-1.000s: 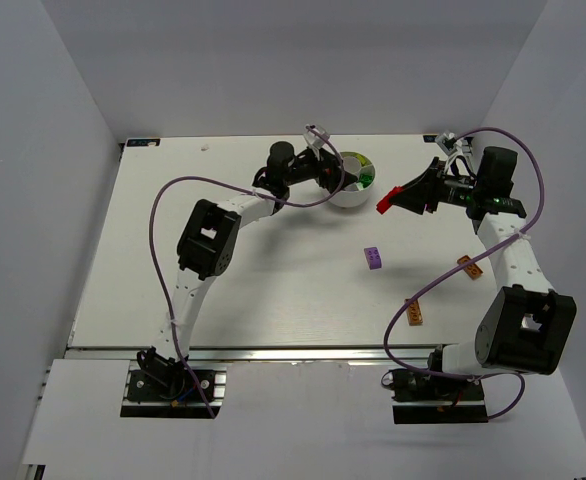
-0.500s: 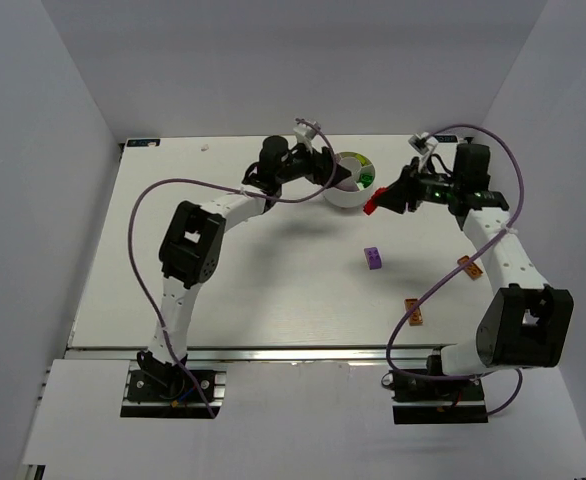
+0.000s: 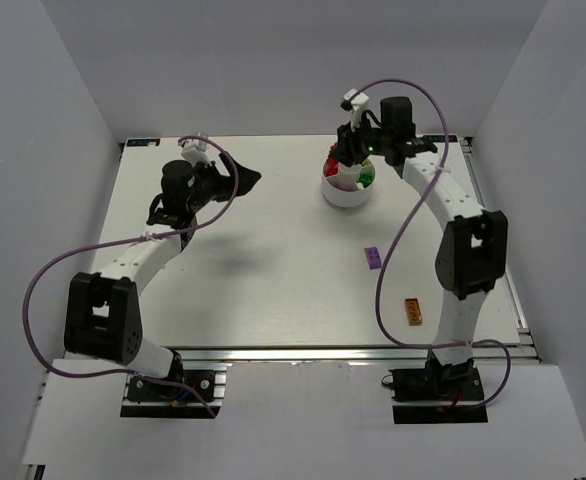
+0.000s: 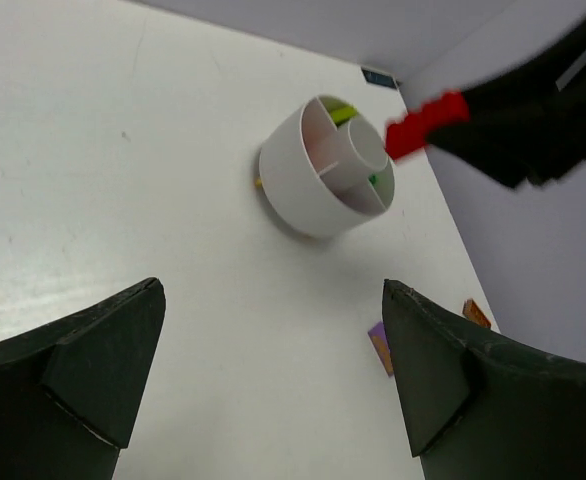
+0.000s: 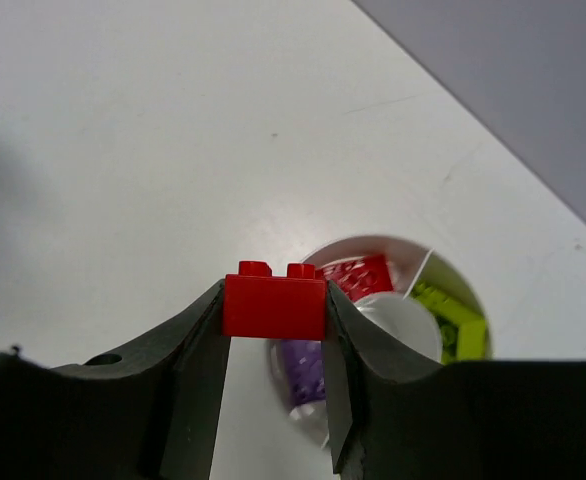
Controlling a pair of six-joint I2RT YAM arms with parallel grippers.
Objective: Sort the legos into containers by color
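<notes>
My right gripper is to move next over the dish's section with the red brick [image 5: 361, 275] and go down.
My right gripper [image 5: 274, 308] is shut on a red lego [image 5: 274, 300] and holds it just above the far rim of the round white dish [image 5: 419, 262]. Its containers hold a red brick [image 5: 361, 275], a purple brick [image 5: 303, 372] and yellow-green bricks [image 5: 455, 322]. From above, the right gripper [image 3: 349, 160] hangs over the dish [image 3: 337, 198]. My left gripper [image 3: 245, 181] stands open and empty, well left of the dish. In the left wrist view the dish [image 4: 298, 185] and the held red lego [image 4: 425, 122] lie far ahead of the left gripper [image 4: 273, 292].
A purple lego [image 3: 372, 257] lies on the table below the dish, and an orange lego [image 3: 414, 311] sits nearer the front right. In the left wrist view the purple lego [image 4: 381, 346] and an orange one [image 4: 476, 313] show at the right finger. Grey walls close in the table.
The right gripper carried the red lego leftward and back, from right of the dish to above it. The left arm swung away from the dish to the left.
</notes>
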